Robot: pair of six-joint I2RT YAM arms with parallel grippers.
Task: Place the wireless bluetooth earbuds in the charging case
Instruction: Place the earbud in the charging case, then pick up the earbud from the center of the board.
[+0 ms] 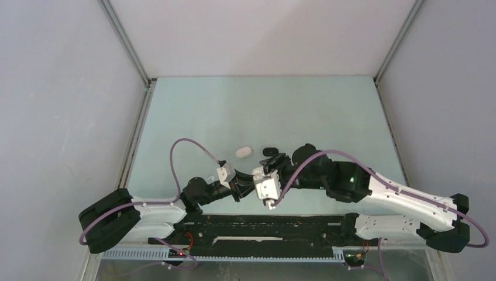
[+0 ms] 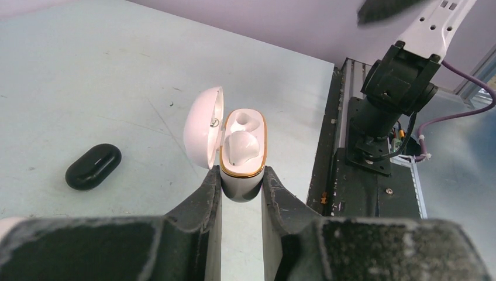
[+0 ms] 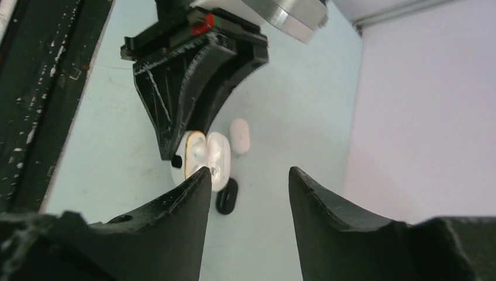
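Observation:
I should move my right gripper down and to the left in the top view next and close it on the loose white earbud, because the charging case's far slot is empty.
My left gripper is shut on a white charging case with a gold rim and holds it above the table with its lid swung open. One glossy white earbud sits in the near slot; the far slot is bare. My right gripper is open and empty, close above the same case. From above, the two grippers meet near the table's front middle. No black earbuds show.
A closed black case lies on the table, left of the held case in the left wrist view and behind it in the top view; the right wrist view shows it too. A closed white case lies beside it. The black base rail runs along the near edge.

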